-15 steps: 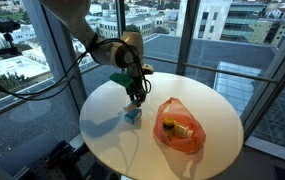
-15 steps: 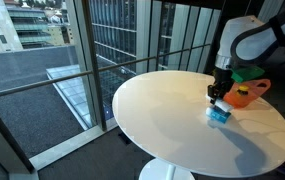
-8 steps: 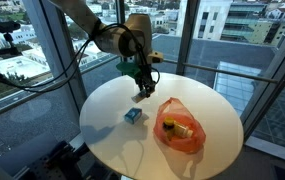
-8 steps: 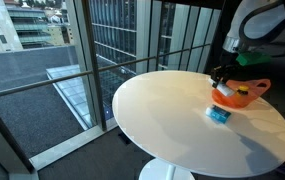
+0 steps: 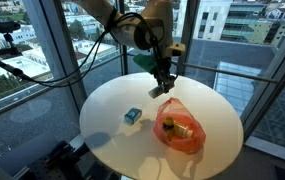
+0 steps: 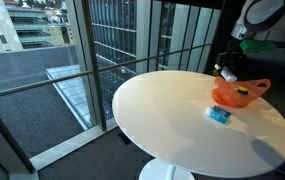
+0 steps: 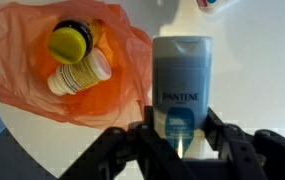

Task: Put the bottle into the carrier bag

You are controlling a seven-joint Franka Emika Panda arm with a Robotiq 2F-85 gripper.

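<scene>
Free space beside the white labelled bottle lies left of my held bottle in the wrist view, so my gripper next needs to shift there, lower and release.
My gripper (image 7: 182, 128) is shut on a blue Pantene bottle (image 7: 182, 75), which stands upright between the fingers in the wrist view. The orange carrier bag (image 7: 27, 85) lies open on the round white table, to the left of the bottle. It holds a yellow-capped bottle (image 7: 70, 42) and a white labelled bottle (image 7: 82, 72). In both exterior views the gripper (image 5: 161, 88) (image 6: 222, 72) hangs above the table, just beside the far edge of the bag (image 5: 179, 130) (image 6: 240, 94).
A small blue box (image 5: 132, 116) (image 6: 218, 114) lies on the round white table (image 5: 112, 140) (image 6: 162, 110), away from the bag. Glass walls with railings surround the table. A tripod with cables (image 5: 12, 60) stands off to one side.
The gripper has risen from beside the small blue box and moved across the table to the edge of the orange bag. The box has stayed in place.
</scene>
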